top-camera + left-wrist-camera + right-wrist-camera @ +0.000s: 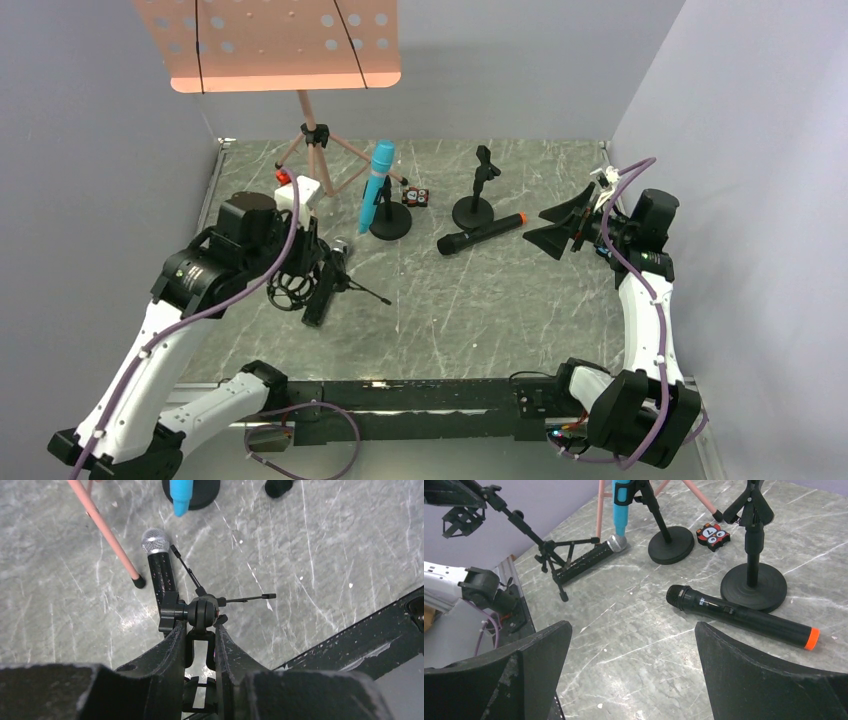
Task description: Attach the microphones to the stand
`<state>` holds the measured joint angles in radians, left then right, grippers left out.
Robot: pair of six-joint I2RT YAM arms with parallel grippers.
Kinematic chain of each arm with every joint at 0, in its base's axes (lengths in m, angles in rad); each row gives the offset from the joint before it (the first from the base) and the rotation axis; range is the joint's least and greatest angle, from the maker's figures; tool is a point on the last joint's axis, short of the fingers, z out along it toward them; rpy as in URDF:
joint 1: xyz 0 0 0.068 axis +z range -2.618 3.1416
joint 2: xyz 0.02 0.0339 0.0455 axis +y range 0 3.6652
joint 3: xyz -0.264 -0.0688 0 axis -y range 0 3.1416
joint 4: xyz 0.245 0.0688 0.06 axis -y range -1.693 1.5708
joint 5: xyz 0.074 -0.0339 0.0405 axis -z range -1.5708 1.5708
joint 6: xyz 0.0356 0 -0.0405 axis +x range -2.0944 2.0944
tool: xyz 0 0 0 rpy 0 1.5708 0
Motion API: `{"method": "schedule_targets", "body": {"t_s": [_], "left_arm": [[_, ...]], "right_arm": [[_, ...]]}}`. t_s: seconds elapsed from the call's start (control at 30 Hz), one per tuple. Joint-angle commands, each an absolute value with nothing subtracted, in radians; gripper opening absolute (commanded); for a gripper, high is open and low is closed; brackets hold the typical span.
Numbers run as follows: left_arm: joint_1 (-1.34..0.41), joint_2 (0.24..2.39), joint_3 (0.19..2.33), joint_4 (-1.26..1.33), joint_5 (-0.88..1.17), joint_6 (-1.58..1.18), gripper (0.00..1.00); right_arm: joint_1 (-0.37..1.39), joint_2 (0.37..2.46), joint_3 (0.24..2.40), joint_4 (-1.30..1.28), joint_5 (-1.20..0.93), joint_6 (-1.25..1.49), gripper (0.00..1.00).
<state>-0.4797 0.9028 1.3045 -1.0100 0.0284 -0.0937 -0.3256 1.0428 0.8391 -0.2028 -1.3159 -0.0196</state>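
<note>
The tripod stand in my left gripper has the silver-mesh microphone under it and will next go toward the orange-ended microphone, down in front of its mesh end [426, 275] [280, 529].
My left gripper [312, 268] [200, 628] is shut on the swivel joint of a small black tripod stand [202, 611], held well above the table. The black microphone with silver mesh head [322, 290] [161, 570] lies on the table under it. The bright blue microphone [377, 185] [620, 505] sits clipped in a round-base stand [390, 226]. The black microphone with orange end [480, 233] [739, 615] lies by an empty round-base stand [473, 211] [754, 582]. My right gripper [562, 226] [634, 630] is open and empty, above the table to the right of it.
A pink music stand [270, 40] on tripod legs [102, 527] stands at the back left. A small red and black toy [416, 197] [713, 535] lies behind the round stands. Grey walls close in the table on three sides.
</note>
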Motion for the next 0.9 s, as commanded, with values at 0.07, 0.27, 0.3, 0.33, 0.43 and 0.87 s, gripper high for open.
{"method": "schedule_targets", "body": {"t_s": [0.07,0.27,0.3,0.33,0.43,0.87], "left_arm": [[-0.593,0.933,1.289,-0.901,0.024,-0.169,0.0],[-0.788,1.066,1.348,-0.852,0.005,-0.155,0.0],[-0.823,1.101,1.368,-0.848,0.003,-0.145,0.0],[-0.857,1.138,1.391,-0.844,0.003,-0.129,0.0],[-0.949,1.272,1.473,-0.827,0.003,-0.064,0.0],[-0.986,1.566,1.623,-0.644,0.005,0.048,0.14]], "right_arm": [[-0.323,1.048,0.859,-0.205,-1.315,-0.053,1.0],[-0.324,1.051,0.861,-0.211,-1.314,-0.058,1.0],[-0.324,1.05,0.861,-0.211,-1.312,-0.059,1.0],[-0.324,1.05,0.862,-0.212,-1.312,-0.06,1.0],[-0.322,1.048,0.862,-0.215,-1.312,-0.062,1.0],[-0.323,1.048,0.868,-0.229,-1.31,-0.077,1.0]]}}
